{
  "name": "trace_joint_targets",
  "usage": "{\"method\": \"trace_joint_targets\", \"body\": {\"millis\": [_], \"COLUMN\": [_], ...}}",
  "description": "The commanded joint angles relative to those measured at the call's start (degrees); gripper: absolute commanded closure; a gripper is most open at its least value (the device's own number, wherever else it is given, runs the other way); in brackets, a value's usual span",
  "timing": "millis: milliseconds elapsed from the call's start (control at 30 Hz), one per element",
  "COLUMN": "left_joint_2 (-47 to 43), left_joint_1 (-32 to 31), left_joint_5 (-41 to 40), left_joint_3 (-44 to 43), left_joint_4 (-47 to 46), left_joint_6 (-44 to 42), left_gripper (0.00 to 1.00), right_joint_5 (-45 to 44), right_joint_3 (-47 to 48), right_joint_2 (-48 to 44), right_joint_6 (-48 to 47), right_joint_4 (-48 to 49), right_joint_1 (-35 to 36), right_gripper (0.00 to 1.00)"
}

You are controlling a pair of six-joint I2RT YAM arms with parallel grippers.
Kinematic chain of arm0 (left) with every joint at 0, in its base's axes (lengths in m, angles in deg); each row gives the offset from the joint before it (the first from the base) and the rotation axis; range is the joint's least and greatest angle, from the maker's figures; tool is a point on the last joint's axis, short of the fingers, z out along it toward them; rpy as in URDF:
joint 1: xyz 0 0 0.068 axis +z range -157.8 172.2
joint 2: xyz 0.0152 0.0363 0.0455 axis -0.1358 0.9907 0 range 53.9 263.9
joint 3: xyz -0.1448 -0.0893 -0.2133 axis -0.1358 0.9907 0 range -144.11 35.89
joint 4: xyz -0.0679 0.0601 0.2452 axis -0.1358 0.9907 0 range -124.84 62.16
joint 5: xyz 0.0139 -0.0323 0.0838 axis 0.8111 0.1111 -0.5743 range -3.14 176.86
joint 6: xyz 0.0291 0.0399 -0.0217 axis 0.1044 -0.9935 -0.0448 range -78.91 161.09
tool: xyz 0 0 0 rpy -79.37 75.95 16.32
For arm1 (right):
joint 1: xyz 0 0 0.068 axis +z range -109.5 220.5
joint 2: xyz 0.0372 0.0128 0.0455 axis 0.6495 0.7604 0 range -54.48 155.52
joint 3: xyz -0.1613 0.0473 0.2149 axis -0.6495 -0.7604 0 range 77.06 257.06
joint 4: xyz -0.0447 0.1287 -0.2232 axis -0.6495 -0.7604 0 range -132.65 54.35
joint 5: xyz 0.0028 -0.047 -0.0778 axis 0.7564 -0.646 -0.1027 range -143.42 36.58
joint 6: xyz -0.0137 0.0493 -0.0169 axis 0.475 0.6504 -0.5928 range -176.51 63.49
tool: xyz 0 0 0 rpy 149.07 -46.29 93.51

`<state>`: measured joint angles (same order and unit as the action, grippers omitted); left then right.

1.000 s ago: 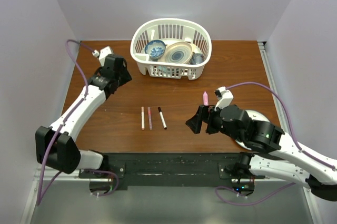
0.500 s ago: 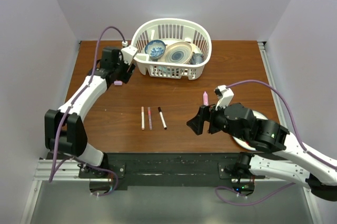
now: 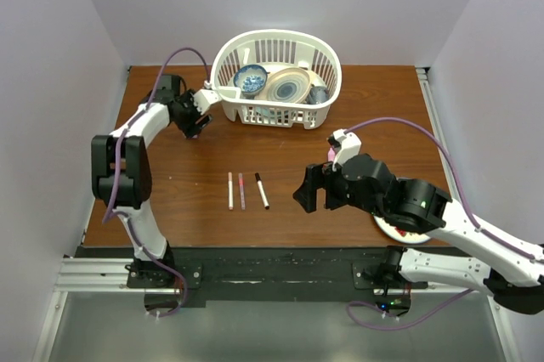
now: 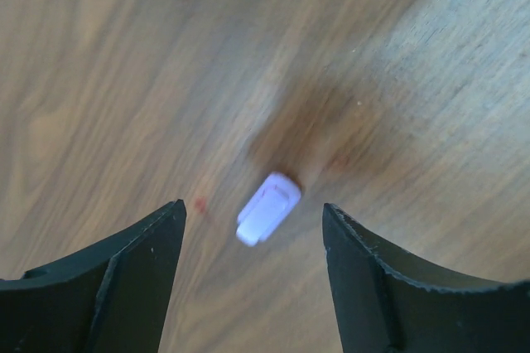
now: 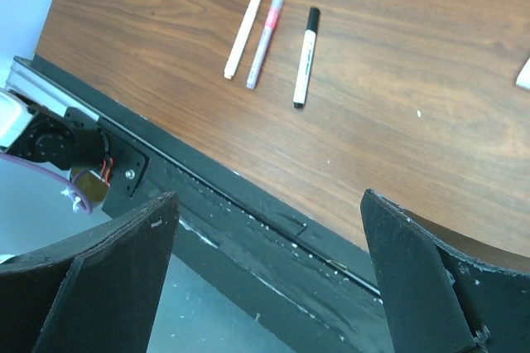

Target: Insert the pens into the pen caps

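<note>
The left gripper will next go down toward the tabletop and close its fingers across the lilac cap's sides, because the cap is below it, between the open fingertips.
Three pens lie side by side at mid-table: white, pink-purple [image 3: 241, 190] and white with a black end [image 3: 262, 190]. They also show in the right wrist view [image 5: 243, 32], [image 5: 264, 42], [image 5: 305, 56]. The pink highlighter [image 3: 329, 152] peeks out behind the right arm. A small lilac cap [image 4: 273, 200] lies on the wood between my left gripper's [image 4: 252, 208] open fingers, untouched. The left gripper [image 3: 192, 124] is beside the basket's left end. My right gripper [image 3: 306, 190] is open and empty, right of the pens; in its wrist view [image 5: 269, 195] it hangs over the front rail.
A white basket [image 3: 225, 69] holding bowls and plates stands at the back centre. A white plate [image 3: 399, 228] lies under the right arm. A black rail [image 3: 272, 262] runs along the table's near edge. Purple cables loop off both arms.
The left arm has swung toward the back and its gripper now sits over the lilac cap near the basket. The right gripper has shifted slightly left. The pens have not moved.
</note>
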<state>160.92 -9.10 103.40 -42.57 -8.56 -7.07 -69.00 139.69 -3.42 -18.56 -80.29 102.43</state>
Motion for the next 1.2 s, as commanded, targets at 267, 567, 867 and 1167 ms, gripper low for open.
{"method": "trace_joint_targets", "body": {"millis": [267, 567, 867, 1167], "left_joint_2": [8.29, 10.92, 6.19, -4.79], "left_joint_1": [1.30, 1.30, 1.21, -3.09], "left_joint_5": [0.52, -3.86, -3.70, -8.17], "left_joint_3": [-6.97, -6.71, -1.28, 7.87], "left_joint_4": [7.11, 5.62, 4.23, -1.75], "left_joint_6": [-7.21, -6.51, -0.72, 12.35], "left_gripper": [0.33, 0.39, 0.78, 1.00], "right_joint_5": [-3.15, -3.67, -2.62, -0.34], "right_joint_3": [2.67, 1.62, 0.92, -5.92], "right_joint_2": [0.78, -0.79, -3.87, -8.53], "right_joint_6": [-2.97, -2.36, -0.78, 3.00], "right_joint_4": [1.05, 0.78, 0.96, 4.20], "right_joint_1": [0.12, 0.21, 0.21, 0.12], "right_gripper": [0.05, 0.05, 0.06, 0.06]}}
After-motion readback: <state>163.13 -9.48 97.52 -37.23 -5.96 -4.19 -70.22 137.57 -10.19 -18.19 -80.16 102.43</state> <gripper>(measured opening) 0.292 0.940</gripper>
